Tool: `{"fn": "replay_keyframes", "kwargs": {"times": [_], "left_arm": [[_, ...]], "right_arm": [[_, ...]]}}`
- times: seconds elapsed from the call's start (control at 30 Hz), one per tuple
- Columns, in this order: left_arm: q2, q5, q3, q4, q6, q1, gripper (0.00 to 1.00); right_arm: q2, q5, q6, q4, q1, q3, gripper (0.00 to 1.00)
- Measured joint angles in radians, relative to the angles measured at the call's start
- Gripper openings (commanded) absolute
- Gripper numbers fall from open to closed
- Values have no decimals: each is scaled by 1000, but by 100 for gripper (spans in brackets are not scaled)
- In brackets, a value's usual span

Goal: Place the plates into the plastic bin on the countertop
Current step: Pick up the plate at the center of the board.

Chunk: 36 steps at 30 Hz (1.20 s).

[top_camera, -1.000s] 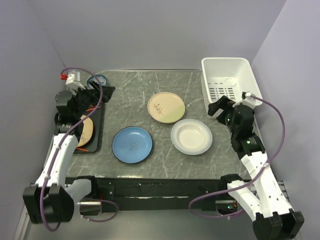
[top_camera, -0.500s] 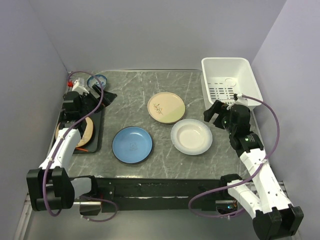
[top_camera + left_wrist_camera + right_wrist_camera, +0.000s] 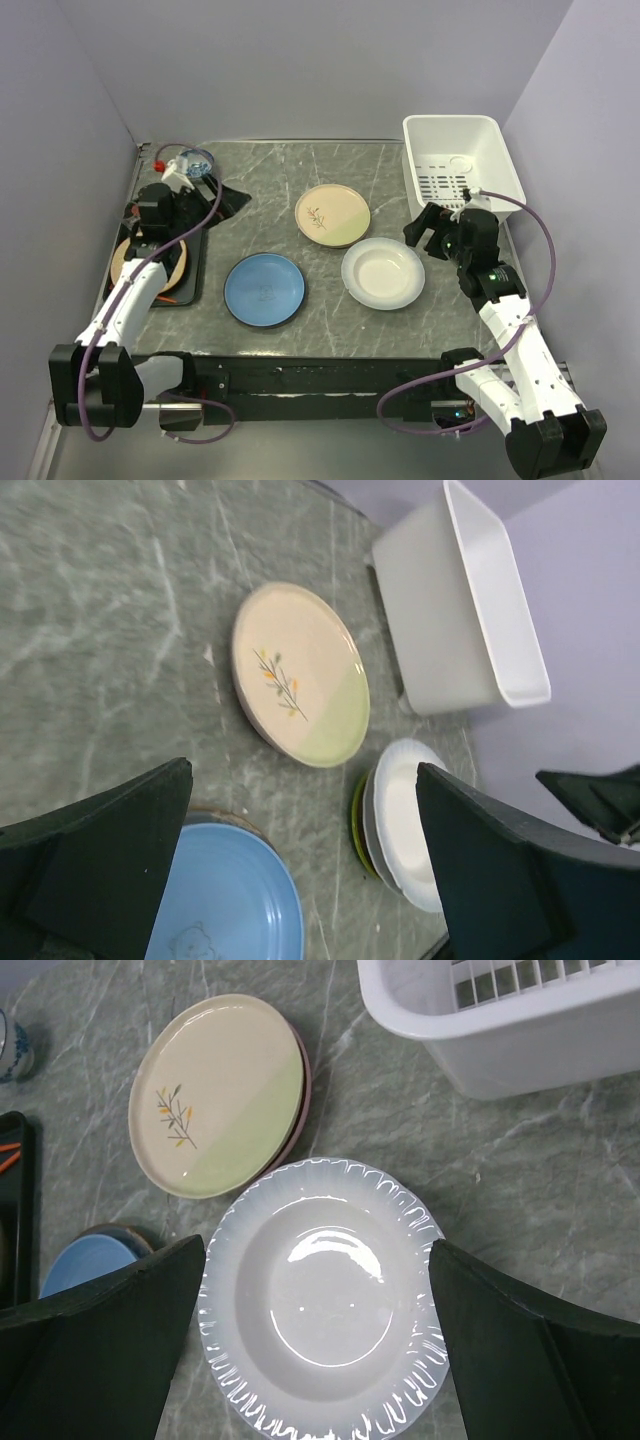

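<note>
I will swing my left gripper across and down next onto the white plate's rim by the blue plate, which lies uncovered below, to the gripper's right in the top view.
Three stacks of plates lie on the grey countertop (image 3: 300,165). A blue plate (image 3: 264,288) is at front left, with a darker rim showing under it (image 3: 222,818). A cream plate with a leaf sprig (image 3: 332,215) rests on a pink plate (image 3: 303,1088). A white fluted plate (image 3: 383,272) rests on a green plate (image 3: 357,815). The white plastic bin (image 3: 460,160) stands at the back right. My left gripper (image 3: 222,197) is open and empty, by the tray's far corner. My right gripper (image 3: 425,228) is open and empty, hovering above the white plate (image 3: 325,1300).
A flat black tray (image 3: 190,262) lies at the left edge with a tan plate (image 3: 140,262) on it. A small blue-and-white bowl (image 3: 196,160) stands at the back left corner. Purple walls close in the left, back and right sides.
My left gripper has moved a little to the right, still by the tray's far corner. My right gripper has moved a little left, over the white plate.
</note>
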<state>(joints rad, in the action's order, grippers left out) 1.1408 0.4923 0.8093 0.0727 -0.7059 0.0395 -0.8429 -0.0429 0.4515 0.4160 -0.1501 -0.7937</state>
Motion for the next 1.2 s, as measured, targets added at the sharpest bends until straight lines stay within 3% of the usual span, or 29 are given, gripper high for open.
{"fn": "replay_keyframes", "kwargs": {"times": [0.57, 1.2], "left_arm": [[233, -10, 3, 61, -25, 398, 94], [512, -16, 113, 149, -80, 612, 81]], "right_arm": [[-1, -53, -1, 0, 0, 19, 100], [-2, -64, 1, 2, 0, 51, 100]]}}
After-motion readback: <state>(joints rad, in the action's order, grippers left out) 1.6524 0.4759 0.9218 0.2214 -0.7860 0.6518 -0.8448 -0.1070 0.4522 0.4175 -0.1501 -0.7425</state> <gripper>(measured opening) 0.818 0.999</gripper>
